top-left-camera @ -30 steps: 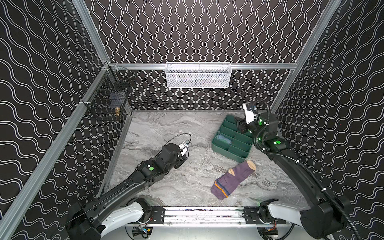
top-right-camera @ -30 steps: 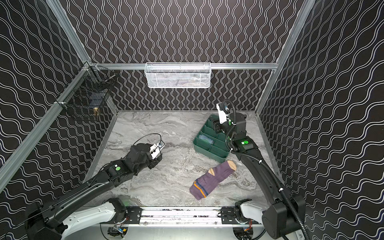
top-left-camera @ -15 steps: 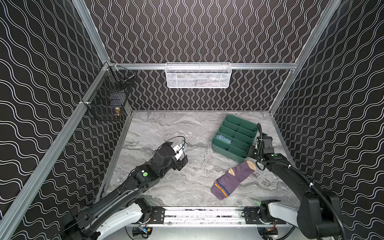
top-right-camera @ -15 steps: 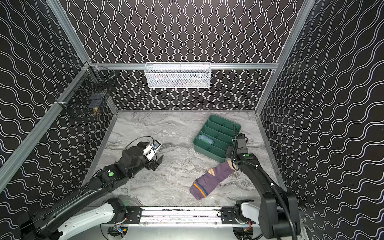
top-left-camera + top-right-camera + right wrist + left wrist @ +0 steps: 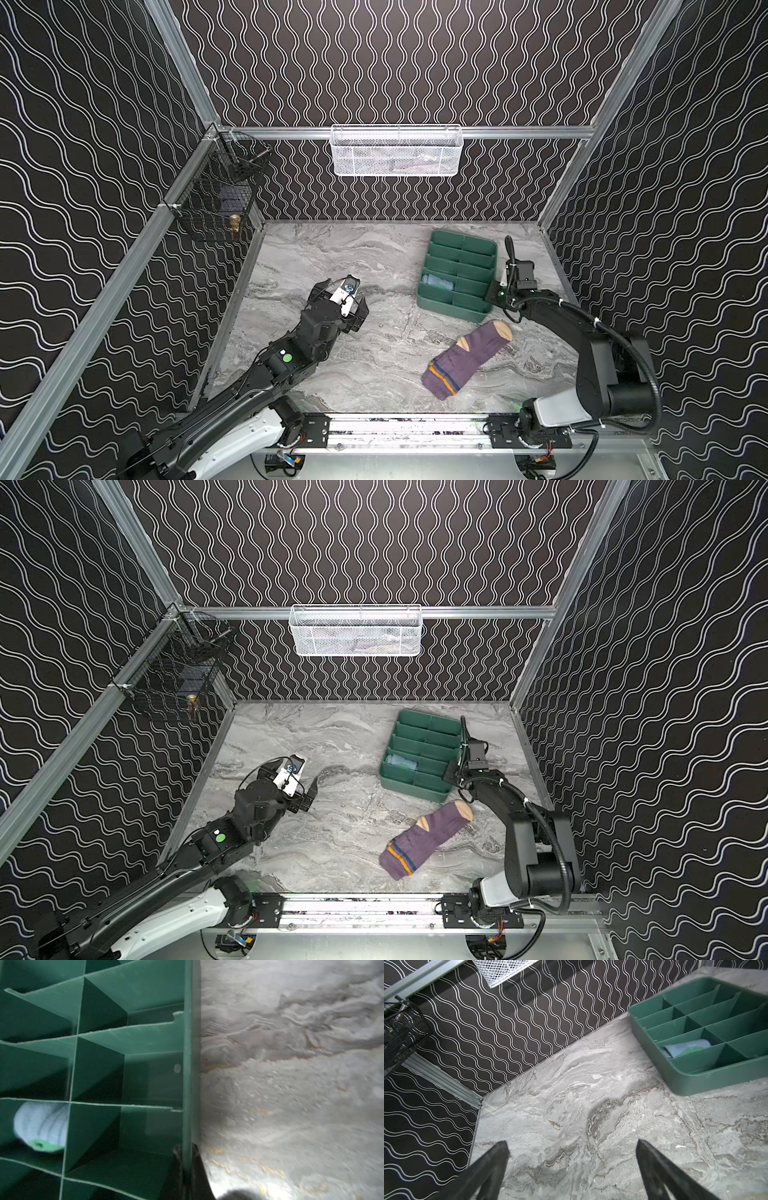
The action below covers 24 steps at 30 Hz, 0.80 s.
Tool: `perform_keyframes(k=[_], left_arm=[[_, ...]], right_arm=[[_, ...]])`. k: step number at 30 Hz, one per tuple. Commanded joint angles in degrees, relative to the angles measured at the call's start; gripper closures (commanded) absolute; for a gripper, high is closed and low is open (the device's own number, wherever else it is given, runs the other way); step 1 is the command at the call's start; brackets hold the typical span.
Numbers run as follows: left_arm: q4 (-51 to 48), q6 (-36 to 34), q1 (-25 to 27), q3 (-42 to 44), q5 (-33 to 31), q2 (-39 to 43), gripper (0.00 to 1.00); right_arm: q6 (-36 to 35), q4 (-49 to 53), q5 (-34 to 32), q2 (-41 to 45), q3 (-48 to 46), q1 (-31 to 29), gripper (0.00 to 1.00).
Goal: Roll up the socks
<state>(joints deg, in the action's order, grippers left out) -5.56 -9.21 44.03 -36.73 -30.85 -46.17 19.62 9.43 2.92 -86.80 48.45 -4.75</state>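
Observation:
My right gripper next needs to slide the tray to the bare marble by my left gripper, clear of the sock, and let go. That marble lies across the tray from my right gripper.
A purple sock with tan toe and heel lies flat on the marble table, near the front right. A light blue sock, rolled with green showing, sits in one compartment of the green divided tray. My right gripper is shut on the tray's right side wall, one finger inside and one outside. My left gripper hovers open over bare table at the middle left, holding nothing.
A white mesh basket hangs on the back wall. A black wire basket hangs in the back left corner. A metal rail runs along the table's front edge. Patterned walls close in three sides.
My right arm came down from above the tray to its right side and its jaws closed on the wall. My left gripper opened wider and shifted slightly.

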Motion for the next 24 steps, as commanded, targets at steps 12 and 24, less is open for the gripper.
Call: perform_keyframes(k=[12, 24], left_arm=[[-2.4, 2.7, -0.08, -3.38, -0.96, 4.32, 0.01], [-19.38, 6.98, -0.09, -9.15, -0.76, 11.25, 0.01]], right_arm=[[10.21, -2.65, -2.07, -16.3, 20.43, -25.93, 1.0], [20.86, -4.94, -10.83, -30.7, 34.95, -41.61, 1.0]])
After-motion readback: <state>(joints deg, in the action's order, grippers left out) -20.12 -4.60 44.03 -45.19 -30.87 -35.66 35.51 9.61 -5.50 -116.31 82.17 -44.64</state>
